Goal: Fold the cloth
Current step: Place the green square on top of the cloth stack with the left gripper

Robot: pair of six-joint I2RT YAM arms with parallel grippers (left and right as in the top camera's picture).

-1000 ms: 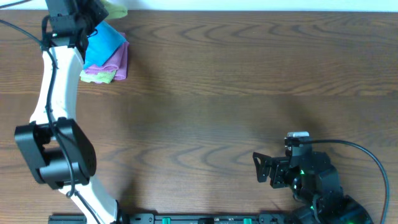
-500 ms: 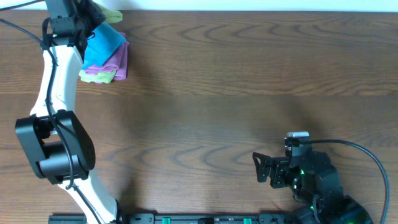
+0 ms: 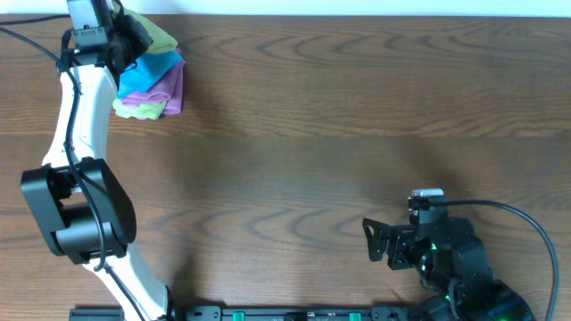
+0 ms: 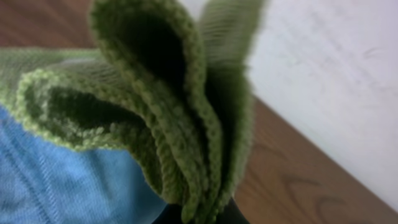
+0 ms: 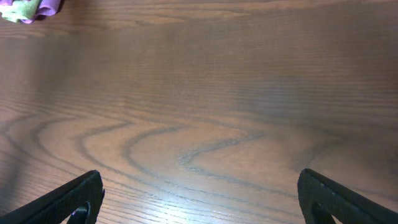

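Note:
The green cloth will be laid onto the stack (image 3: 148, 73) (image 4: 69, 180) next, as my left gripper moves back and down over the blue cloth.
A folded green knit cloth (image 4: 186, 118) fills the left wrist view, pinched at the bottom by my left gripper (image 4: 202, 214), which is shut on it. Overhead, the left gripper (image 3: 134, 37) holds the green cloth (image 3: 159, 34) at the far left corner, over a stack of folded cloths: blue (image 3: 152, 73), pink (image 3: 171, 89) and light green (image 3: 138, 108). The blue cloth (image 4: 56, 180) lies just under the green one. My right gripper (image 3: 373, 242) is open and empty near the front right, its fingers (image 5: 62, 202) spread over bare wood.
The wooden table (image 3: 339, 134) runs to a white far edge (image 3: 357, 7), seen close behind the green cloth in the left wrist view (image 4: 329, 74). The cloth stack shows far off in the right wrist view (image 5: 28, 9).
My left gripper has moved mostly down, lowering the green cloth over the top of the stack. The right arm has not moved.

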